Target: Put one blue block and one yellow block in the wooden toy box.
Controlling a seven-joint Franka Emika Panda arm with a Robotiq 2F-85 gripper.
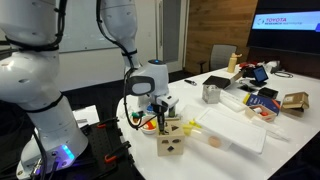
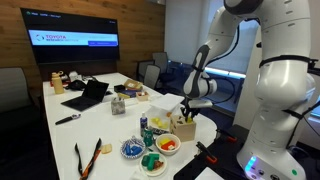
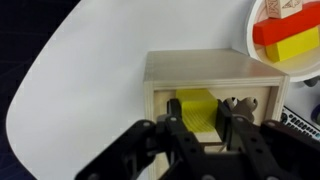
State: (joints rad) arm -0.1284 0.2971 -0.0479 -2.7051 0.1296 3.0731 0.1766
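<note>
My gripper needs to lower the yellow block (image 3: 196,106) at the box's opening next, moving a bit farther over the box's side with the holes, and then open.
The wooden toy box (image 1: 170,143) is a pale cube standing near the table edge; it also shows in an exterior view (image 2: 184,129) and in the wrist view (image 3: 205,68). My gripper (image 3: 197,120) is directly above the box's open side, with its fingers on either side of a yellow block (image 3: 196,106) held at the opening. In both exterior views the gripper (image 1: 161,108) (image 2: 187,113) points down just over the box. Blue blocks lie in a patterned dish in the second exterior view.
A round dish (image 3: 252,40) with red and yellow pieces sits beside the box, also seen in an exterior view (image 1: 148,124). More small dishes (image 2: 133,150) stand nearby. A flat white tray (image 1: 236,128), a metal cup (image 1: 211,93) and a laptop (image 2: 88,95) lie further along the table.
</note>
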